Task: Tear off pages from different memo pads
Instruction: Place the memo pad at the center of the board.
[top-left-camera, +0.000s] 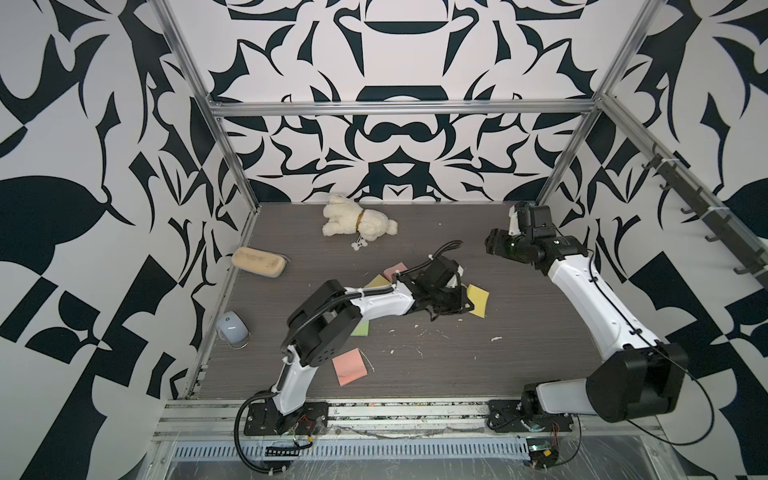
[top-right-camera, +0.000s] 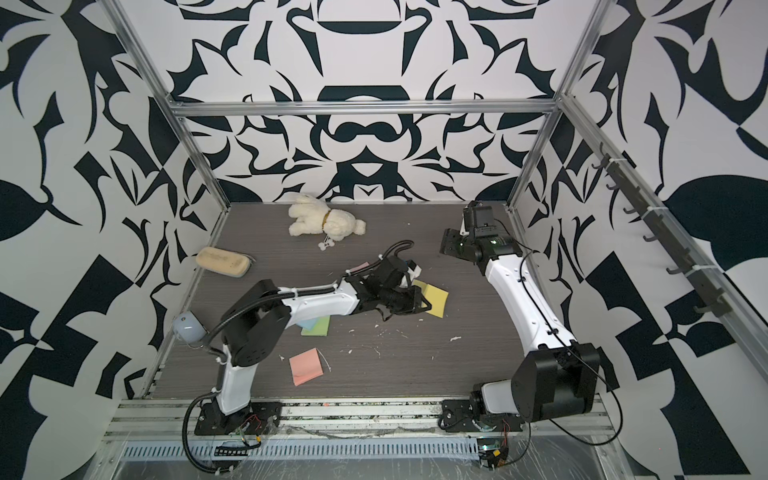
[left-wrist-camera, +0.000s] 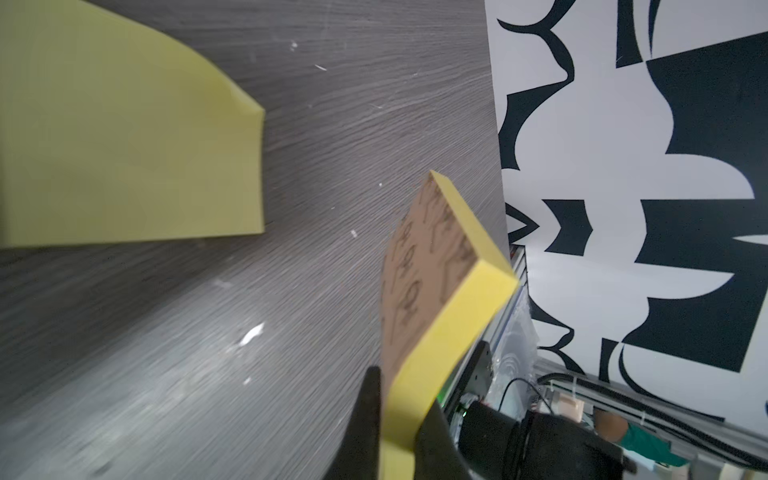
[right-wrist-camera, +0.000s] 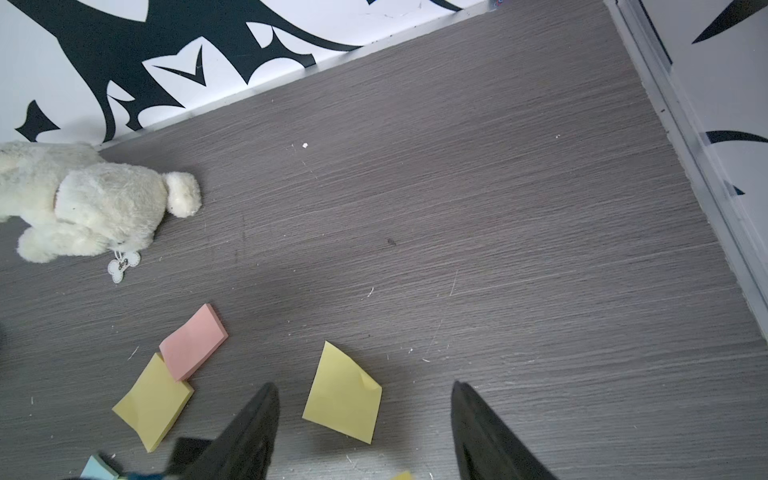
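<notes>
I will move my left gripper down past the loose yellow page (top-left-camera: 478, 300) next and release the pad on the bare tabletop beside it, because that spot is clear.
My left gripper (left-wrist-camera: 401, 399) is shut on a yellow memo pad (left-wrist-camera: 449, 291) with a brown printed back, held tilted above the table. In both top views this gripper (top-left-camera: 455, 301) hangs mid-table over the edge of a loose yellow page (top-left-camera: 478, 300); the right wrist view shows that page (right-wrist-camera: 343, 392) has one curled corner. My right gripper (right-wrist-camera: 363, 385) is open and empty, raised at the back right (top-left-camera: 492, 245). A pink pad (right-wrist-camera: 193, 343) overlaps a yellow one (right-wrist-camera: 153, 401). Another pink pad (top-left-camera: 349, 365) lies near the front, and a green one (top-left-camera: 360, 329) lies partly under the left arm.
A white plush dog (top-left-camera: 357, 222) lies at the back. A tan oblong block (top-left-camera: 259, 261) and a pale rounded object (top-left-camera: 232, 328) sit by the left wall. Small white paper scraps (top-left-camera: 496, 338) dot the grey wood-grain table (top-left-camera: 478, 374). Patterned walls and metal rails enclose it.
</notes>
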